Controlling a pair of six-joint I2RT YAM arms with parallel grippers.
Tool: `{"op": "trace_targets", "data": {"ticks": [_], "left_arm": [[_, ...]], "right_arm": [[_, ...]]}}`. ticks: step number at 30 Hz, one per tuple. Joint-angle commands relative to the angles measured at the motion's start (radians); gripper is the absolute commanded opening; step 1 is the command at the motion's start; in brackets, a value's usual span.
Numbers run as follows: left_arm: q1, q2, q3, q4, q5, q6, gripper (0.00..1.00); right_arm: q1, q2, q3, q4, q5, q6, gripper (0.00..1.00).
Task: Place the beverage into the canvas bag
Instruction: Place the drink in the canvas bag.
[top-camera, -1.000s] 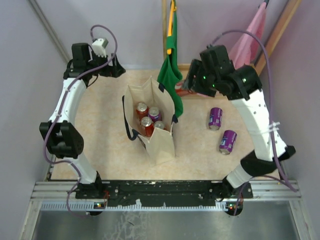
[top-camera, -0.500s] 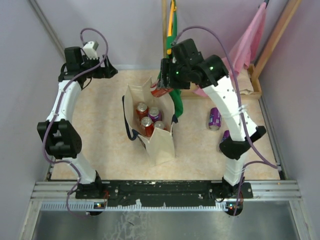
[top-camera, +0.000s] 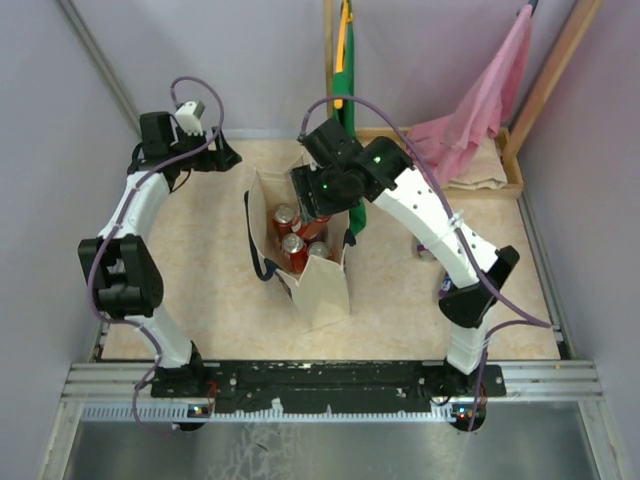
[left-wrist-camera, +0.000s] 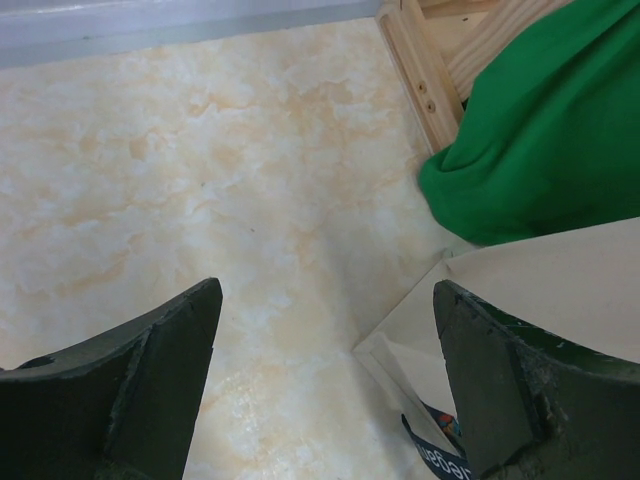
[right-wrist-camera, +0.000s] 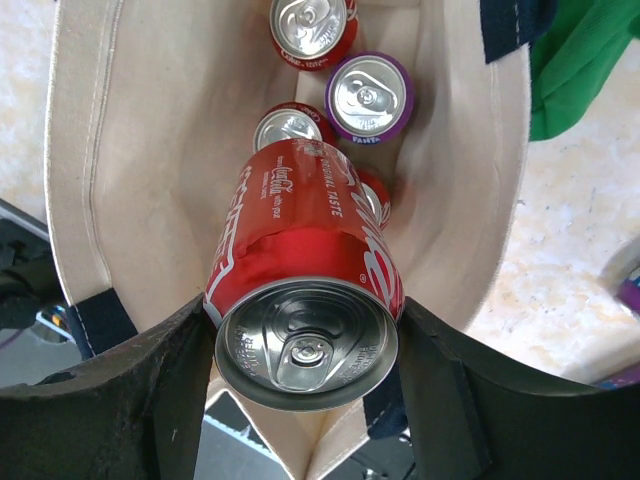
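Other cans already crowd the bag's middle, so my right gripper will next move back and down into the bag's near end (top-camera: 281, 264) and release the cola can there.
The cream canvas bag (top-camera: 318, 282) with navy handles stands upright mid-table, mouth open. Several red and purple cans (top-camera: 291, 243) stand inside it. My right gripper (top-camera: 314, 196) hovers over the bag's mouth, shut on a red cola can (right-wrist-camera: 300, 250). In the right wrist view the gripper (right-wrist-camera: 305, 350) grips the can by its sides, pointing it down into the bag (right-wrist-camera: 110, 150), above a purple can (right-wrist-camera: 368, 94) and a red can (right-wrist-camera: 312, 24). My left gripper (top-camera: 230, 155) is open and empty at the back left. Its view (left-wrist-camera: 325, 330) shows bare table and a corner of the bag (left-wrist-camera: 560, 290).
A green cloth (top-camera: 345, 110) hangs right behind the bag and also shows in the left wrist view (left-wrist-camera: 540, 130). A pink cloth (top-camera: 470, 110) drapes over a wooden tray (top-camera: 505, 175) at the back right. A purple can (top-camera: 445, 285) peeks out beside the right arm.
My right arm has swung left from near the wooden tray, carrying the red can, and now holds it over the bag's mouth. The left arm has barely shifted.
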Motion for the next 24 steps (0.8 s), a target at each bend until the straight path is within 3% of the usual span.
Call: {"op": "trace_targets", "data": {"ticks": [1, 7, 24], "left_arm": [[-0.006, -0.053, -0.017, 0.073, 0.052, -0.007, 0.92], [-0.005, -0.062, -0.037, 0.082, 0.072, 0.020, 0.92], [-0.010, -0.132, -0.166, 0.174, 0.101, 0.001, 0.91]], "right_arm": [[0.026, -0.007, 0.149, 0.001, -0.003, -0.091, 0.00], [0.059, 0.139, 0.331, -0.110, -0.022, -0.114, 0.00], [0.135, 0.176, 0.273, -0.200, -0.029, -0.081, 0.00]]}}
